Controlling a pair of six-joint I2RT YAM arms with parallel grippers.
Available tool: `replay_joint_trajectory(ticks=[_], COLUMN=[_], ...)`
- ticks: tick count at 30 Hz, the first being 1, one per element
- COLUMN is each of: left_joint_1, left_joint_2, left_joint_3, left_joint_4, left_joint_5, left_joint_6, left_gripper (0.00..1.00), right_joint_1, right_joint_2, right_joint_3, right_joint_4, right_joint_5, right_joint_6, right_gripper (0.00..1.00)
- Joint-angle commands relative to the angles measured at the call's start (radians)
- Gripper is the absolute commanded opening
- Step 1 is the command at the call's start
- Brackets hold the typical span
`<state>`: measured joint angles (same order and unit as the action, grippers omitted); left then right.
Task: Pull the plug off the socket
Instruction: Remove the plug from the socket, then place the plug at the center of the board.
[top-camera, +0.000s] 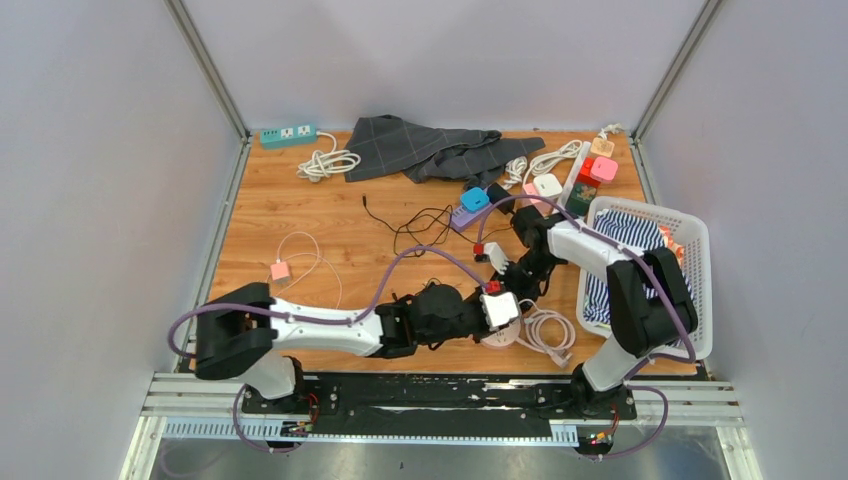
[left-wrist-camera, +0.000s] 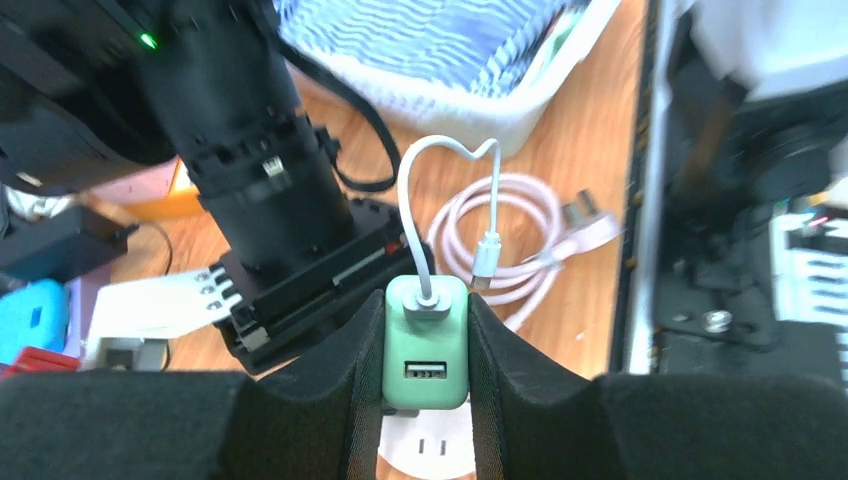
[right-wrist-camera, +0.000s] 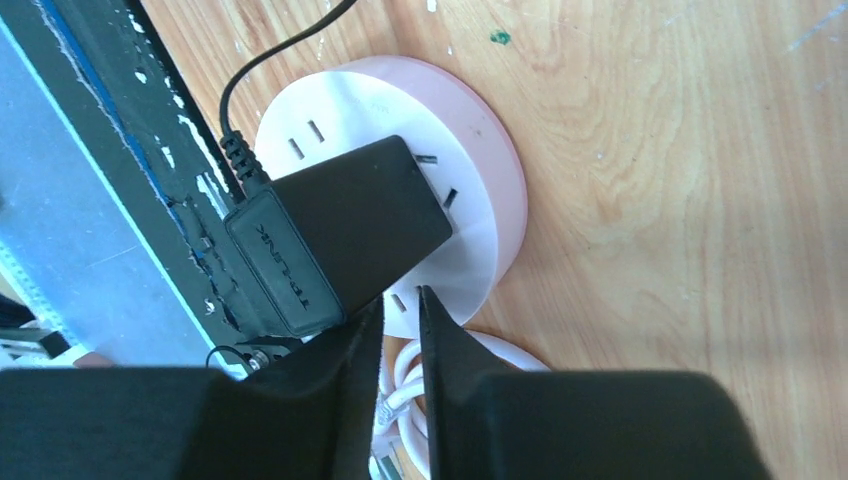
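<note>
I need to lift the plug in my left gripper next, lower it onto bare tabletop past the pink charger, outward and to that gripper's left in the top view, and release it.
My left gripper (left-wrist-camera: 425, 330) is shut on a mint-green USB charger plug (left-wrist-camera: 425, 370) with a white cable (left-wrist-camera: 408, 200) in its top port. The plug is held in the air above a round white-and-pink socket (left-wrist-camera: 430, 455). In the right wrist view the socket (right-wrist-camera: 470, 150) also carries a black adapter (right-wrist-camera: 340, 230). My right gripper (right-wrist-camera: 400, 300) is slightly open, with its tips at the socket's rim and nothing between them. From above, both grippers meet over the socket (top-camera: 500, 338) near the table's front edge; the left gripper (top-camera: 497, 312) is above the right gripper (top-camera: 517, 282).
A coiled pale cable (top-camera: 548, 330) lies just right of the socket. A white basket (top-camera: 690, 240) with striped cloth stands at the right. A grey cloth (top-camera: 430, 150), a teal power strip (top-camera: 288, 133) and several small chargers lie at the back. The black base rail (right-wrist-camera: 150, 150) borders the socket.
</note>
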<state>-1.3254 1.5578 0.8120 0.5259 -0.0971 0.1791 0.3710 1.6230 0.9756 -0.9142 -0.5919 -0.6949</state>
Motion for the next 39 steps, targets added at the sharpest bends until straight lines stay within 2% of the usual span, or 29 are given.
replay_joint_trajectory(ticks=[1,6,15,21,25,29,31,35,39], left_joint_1=[0.028,0.042,0.106,0.179,0.279,0.382,0.473,0.64,0.802], left_joint_2=[-0.106,-0.139,-0.263,-0.405,-0.509,-0.62,-0.651,-0.644,-0.573], left_joint_3=[-0.046,-0.119,-0.253,-0.322,-0.374,-0.424,-0.43,-0.436,-0.41], left_joint_4=[0.038,0.04,0.039,0.039,0.04,0.04,0.038,0.039,0.04], left_joint_5=[0.166,0.223,0.217,0.234,0.303,0.26,0.264,0.317,0.394], left_joint_6=[-0.118,-0.204,-0.293,-0.323,-0.357,-0.411,-0.45,-0.583,-0.722], left_gripper=[0.0,0.0,0.0,0.0,0.0,0.0,0.0,0.0,0.0], right_joint_1=[0.002,-0.024,-0.102,-0.106,-0.106,-0.11,-0.112,-0.137,-0.144], right_joint_2=[-0.018,-0.088,-0.271,-0.332,-0.366,-0.421,-0.434,-0.47,-0.491], right_joint_3=[-0.035,-0.012,-0.024,-0.046,-0.072,-0.088,-0.096,-0.12,-0.131], right_joint_4=[0.105,0.078,0.041,0.036,0.063,0.088,0.094,0.117,0.136], right_joint_5=[0.212,0.147,0.022,0.055,0.112,0.112,0.123,0.133,0.131], right_joint_6=[-0.058,-0.071,-0.119,-0.16,-0.158,-0.157,-0.16,-0.163,-0.162], right_gripper=[0.28,0.35,0.39,0.37,0.33,0.34,0.34,0.34,0.33])
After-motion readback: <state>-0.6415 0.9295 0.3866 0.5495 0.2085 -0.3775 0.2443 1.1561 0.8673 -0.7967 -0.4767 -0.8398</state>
